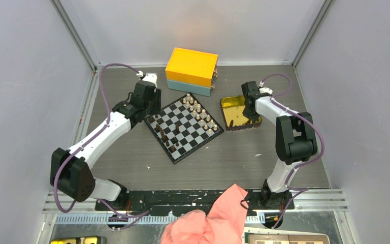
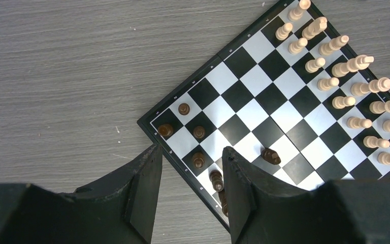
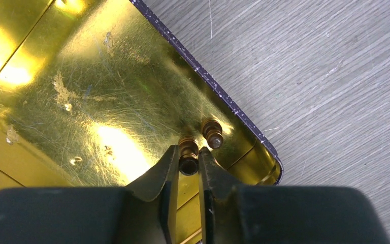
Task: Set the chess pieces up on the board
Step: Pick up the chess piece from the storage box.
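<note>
The board's near corner square point(image 1: 176, 155) is empty. Next, I will lift my right gripper, move it left in the top view, and lower it to release the dark piece there.
The black-and-white board point(image 1: 188, 134) lies mid-table. Light tan pieces point(image 1: 200, 113) stand in two rows along its far right side, also in the left wrist view point(image 2: 355, 89). Several dark brown pieces point(image 2: 198, 132) stand near its left corner, and one point(image 2: 270, 155) stands apart, farther in on the board. My left gripper point(image 2: 190, 157) is open and empty over the board's point(image 2: 254, 114) left edge. My right gripper point(image 3: 188, 160) is shut on a dark brown piece point(image 3: 188, 151) inside the gold tin point(image 3: 106, 76). Another dark piece point(image 3: 213, 133) lies beside it in the tin's corner.
A yellow and teal box point(image 1: 191, 71) stands behind the board. The gold tin point(image 1: 231, 105) sits right of the board. A pink cloth point(image 1: 218, 218) lies at the near edge between the arm bases. Grey walls close in both sides.
</note>
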{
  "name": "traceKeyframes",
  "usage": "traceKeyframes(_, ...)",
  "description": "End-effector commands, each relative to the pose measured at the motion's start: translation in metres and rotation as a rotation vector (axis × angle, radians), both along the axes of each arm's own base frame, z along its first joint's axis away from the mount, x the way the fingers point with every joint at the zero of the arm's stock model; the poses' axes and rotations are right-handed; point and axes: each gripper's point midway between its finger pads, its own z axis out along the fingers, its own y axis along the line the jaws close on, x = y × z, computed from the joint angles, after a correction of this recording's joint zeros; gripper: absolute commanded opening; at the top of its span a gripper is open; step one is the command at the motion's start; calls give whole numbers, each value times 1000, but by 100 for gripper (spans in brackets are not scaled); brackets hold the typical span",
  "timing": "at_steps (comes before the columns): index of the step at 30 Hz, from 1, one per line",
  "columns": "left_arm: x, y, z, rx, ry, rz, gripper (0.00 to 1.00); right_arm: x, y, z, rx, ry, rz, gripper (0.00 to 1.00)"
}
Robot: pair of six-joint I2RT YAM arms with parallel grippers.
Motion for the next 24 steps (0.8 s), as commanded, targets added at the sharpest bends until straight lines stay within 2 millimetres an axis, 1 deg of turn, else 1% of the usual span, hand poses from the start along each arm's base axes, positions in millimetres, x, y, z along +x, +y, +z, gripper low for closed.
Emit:
traceKeyframes(1, 4, -1, 14, -14, -53, 2, 48, 20, 0, 17, 10, -76, -14, 14)
traceKeyframes(6, 3, 0, 13, -11, -51, 1, 48, 25, 4, 23, 25, -90, -9, 1)
traceKeyframes(15, 0, 1, 10, -10, -49, 4, 48, 46, 21, 45, 106, -155, 24, 1)
traceKeyframes(19, -2, 3, 11, -13, -51, 8, 48, 51, 28, 53, 138, -174, 48, 1)
traceKeyframes(21, -3, 4, 14, -15, -57, 9, 48, 53, 37, 61, 158, -191, 85, 1)
traceKeyframes(24, -4, 6, 17, -8, -58, 17, 48, 52, 54, 82, 147, -225, 162, 1)
